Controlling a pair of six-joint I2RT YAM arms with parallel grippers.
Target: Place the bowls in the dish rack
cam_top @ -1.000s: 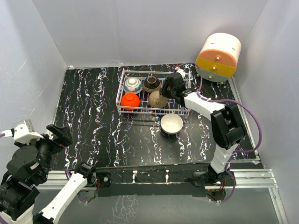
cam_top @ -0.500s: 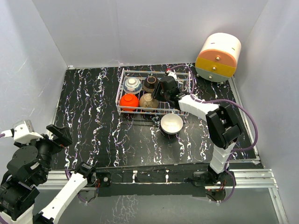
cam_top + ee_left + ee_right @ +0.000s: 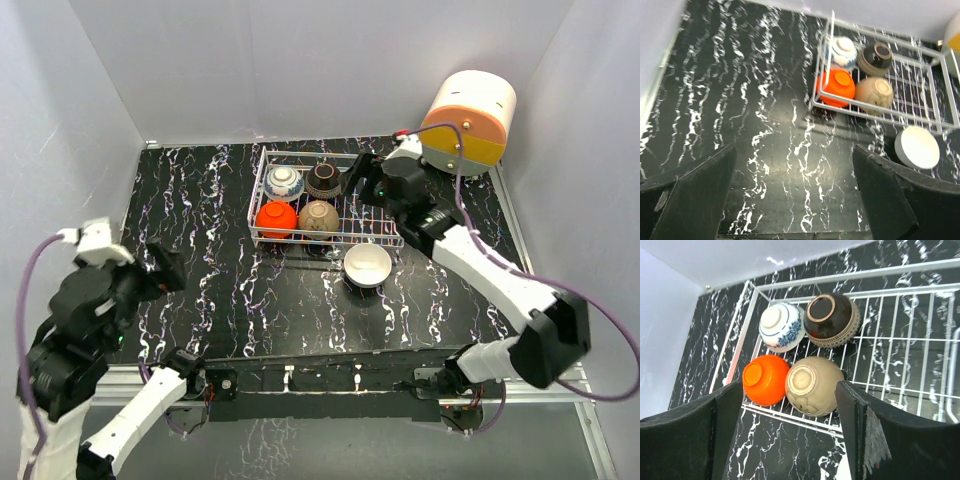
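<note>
Next, my left gripper swings toward the right in the top view, down onto the white bowl's near rim point(image 3: 367, 284), because only that bowl sits outside the rack point(image 3: 378, 228).
The white wire dish rack point(image 3: 378, 228) stands at the back of the black marbled table. Four bowls lie upside down in its left half: blue-and-white point(image 3: 284, 182), black point(image 3: 325, 180), red point(image 3: 277, 218) and tan point(image 3: 319, 217). The white bowl point(image 3: 367, 265) sits upright on the table just in front of the rack. My right gripper point(image 3: 362, 188) hangs open above the rack, empty. In the right wrist view the tan bowl point(image 3: 814, 385) and red bowl point(image 3: 765, 379) lie below its fingers. My left gripper point(image 3: 165, 270) is open and empty at the near left, far from the rack point(image 3: 920, 95).
A cream-and-orange round drawer unit point(image 3: 467, 120) stands at the back right corner, close behind the right arm. Grey walls close in the table on the left, back and right. The right half of the rack floor point(image 3: 900, 340) is bare wire.
The right gripper let go of the tan bowl beside the red one, opened, and lifted back to the right. The left arm swung forward over the table.
</note>
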